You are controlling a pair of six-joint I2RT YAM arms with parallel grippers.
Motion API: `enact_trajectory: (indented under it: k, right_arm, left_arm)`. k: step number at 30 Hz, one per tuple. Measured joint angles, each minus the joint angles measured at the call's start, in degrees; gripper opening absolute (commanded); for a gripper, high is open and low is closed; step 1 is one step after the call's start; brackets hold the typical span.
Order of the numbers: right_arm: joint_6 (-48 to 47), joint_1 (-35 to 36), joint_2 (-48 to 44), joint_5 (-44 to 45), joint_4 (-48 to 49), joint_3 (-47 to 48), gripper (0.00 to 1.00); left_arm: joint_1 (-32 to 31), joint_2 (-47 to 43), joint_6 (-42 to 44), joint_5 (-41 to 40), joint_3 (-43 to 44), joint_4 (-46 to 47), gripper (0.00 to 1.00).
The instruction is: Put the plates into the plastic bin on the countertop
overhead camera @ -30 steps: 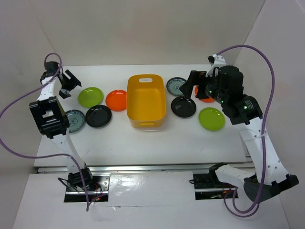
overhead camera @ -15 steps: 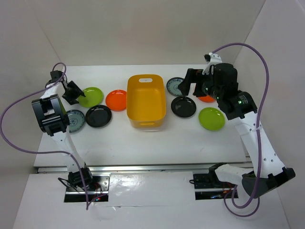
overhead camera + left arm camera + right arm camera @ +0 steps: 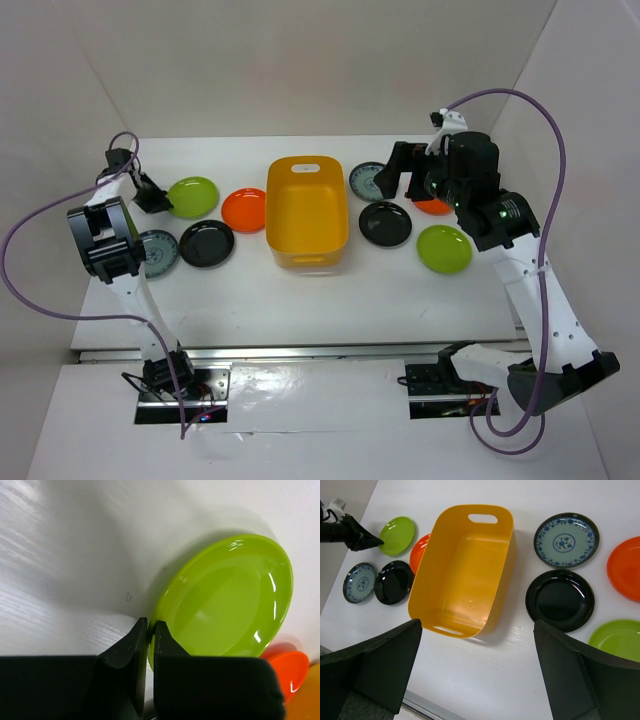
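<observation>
The plastic bin is empty. I will raise my left gripper, move right in the top view, and release the lime green plate above the bin's bottom so that it drops in.
My left gripper (image 3: 153, 197) (image 3: 150, 629) is shut on the left rim of a lime green plate (image 3: 193, 197) (image 3: 225, 600), which rests on the white countertop (image 3: 300, 300). Beside it lie an orange plate (image 3: 244, 209), a black plate (image 3: 207, 243) and a patterned plate (image 3: 157, 252). The empty yellow-orange plastic bin (image 3: 305, 205) (image 3: 465, 570) stands mid-table. To its right lie a patterned plate (image 3: 566, 539), a black plate (image 3: 560, 600), an orange plate (image 3: 625, 567) and a lime green plate (image 3: 617, 640). My right gripper (image 3: 400, 172) (image 3: 480, 675) hangs open above them, holding nothing.
White walls close in the countertop at the back and on both sides. A metal rail (image 3: 300, 349) runs along the front edge. Purple cables (image 3: 548, 130) loop from both arms.
My left gripper has moved down to the lime green plate and shut on its rim. The right arm shifted slightly left a second ago and has since held still, open.
</observation>
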Motion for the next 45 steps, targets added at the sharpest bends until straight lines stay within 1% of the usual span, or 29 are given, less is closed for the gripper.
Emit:
enact_trajectory:
  k: [2,7,10,12,16,20,25,29,33,36,40,42,45]
  right_arm:
    - [0.0,0.0,0.0,0.3,0.0,0.0,1.00]
    - [0.0,0.0,0.0,0.7,0.0,0.0,1.00]
    - [0.0,0.0,0.0,0.9,-0.1,0.0,1.00]
    - [0.0,0.0,0.0,1.1,-0.3,0.2,1.00]
    - [0.0,0.0,0.1,1.6,-0.8,1.2,1.00]
    - [0.0,0.0,0.4,3.3,-0.9,2.7,1.00]
    - [-0.7,0.0,1.6,5.6,-1.0,3.9,1.00]
    - [-1.3,-0.4,2.3,6.7,-1.1,4.3,1.00]
    - [-2.0,-0.5,2.5,7.1,-1.2,4.5,1.00]
    - [-2.2,-0.9,2.5,7.3,-1.2,4.5,1.00]
    - [-2.2,-0.9,2.5,7.5,-1.1,4.5,1.00]
    - [-2.3,-0.9,2.1,7.5,-0.8,3.8,1.00]
    - [-2.3,-0.9,1.2,7.4,-0.8,2.6,1.00]
  left_arm:
    - [0.0,0.0,-0.7,0.4,0.4,0.6,0.00]
    - [0.0,1.6,-1.0,0.6,3.3,-0.1,0.00]
    - [0.0,2.2,-1.0,2.3,5.3,-0.2,0.00]
    - [0.0,2.2,-1.1,3.5,6.7,-0.5,0.00]
    - [-0.4,1.0,-2.0,3.1,7.6,-0.3,0.00]
    - [-1.2,-2.4,-2.5,3.8,7.8,-1.4,0.00]
    - [-4.0,-10.3,-2.6,9.4,7.6,-1.0,0.00]
    - [-9.4,-19.8,-2.4,11.5,3.9,1.6,0.00]
    - [-18.8,-26.5,-0.6,11.6,2.3,2.9,0.00]
    - [-26.4,-27.6,0.7,11.0,1.7,4.0,0.00]
    - [-34.4,-27.3,2.8,6.7,-0.9,2.4,0.00]
    - [-36.4,-26.5,3.3,5.8,-2.2,1.2,0.00]
    - [-37.0,-24.6,4.1,4.3,-2.5,0.1,0.00]
